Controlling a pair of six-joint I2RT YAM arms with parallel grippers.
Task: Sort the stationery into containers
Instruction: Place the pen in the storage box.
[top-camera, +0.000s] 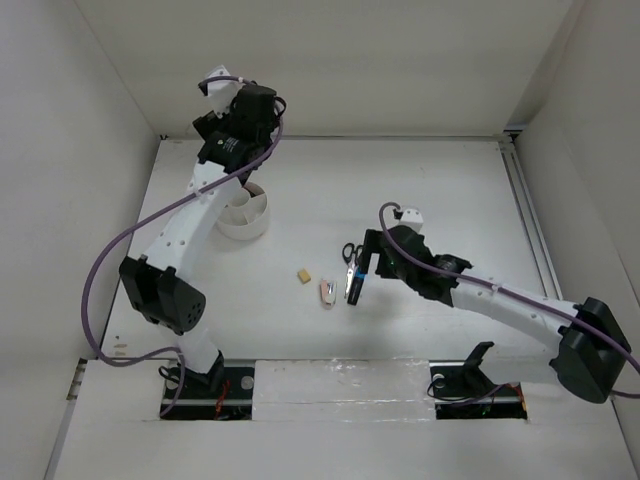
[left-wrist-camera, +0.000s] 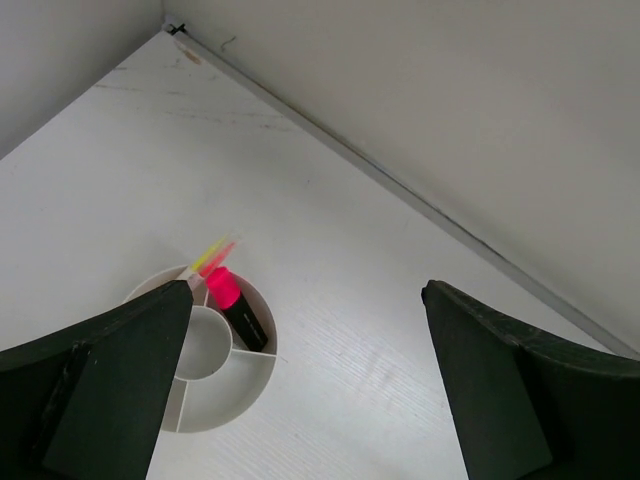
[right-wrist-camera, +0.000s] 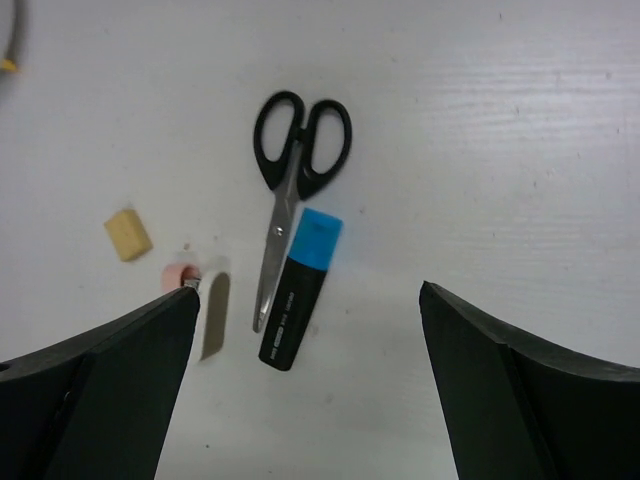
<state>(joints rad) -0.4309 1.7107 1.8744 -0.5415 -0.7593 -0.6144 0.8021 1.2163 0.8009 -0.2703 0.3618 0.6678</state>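
Note:
I will next lower my right gripper to the left in the top view, onto the blue-capped highlighter's black body (top-camera: 355, 290), because it is still outside the round tray (top-camera: 243, 222).
The round white tray (top-camera: 243, 222) stands at the back left. In the left wrist view the tray (left-wrist-camera: 225, 405) holds a pink-capped black highlighter (left-wrist-camera: 233, 306) in one wedge, with a thin yellow stick (left-wrist-camera: 207, 259) and a pink stick beside it. My left gripper (top-camera: 222, 150) hangs open and empty above the tray (left-wrist-camera: 310, 400). Black-handled scissors (right-wrist-camera: 290, 185), a blue-capped highlighter (right-wrist-camera: 299, 292), a tan eraser (right-wrist-camera: 128, 233) and a white-pink piece (right-wrist-camera: 208, 305) lie on the table. My right gripper (right-wrist-camera: 310, 400) is open and empty just above them (top-camera: 358, 275).
White walls enclose the table on the left, back and right. A rail (top-camera: 528, 215) runs along the right edge. The eraser (top-camera: 303, 276) and the white-pink piece (top-camera: 327, 292) lie left of the right gripper.

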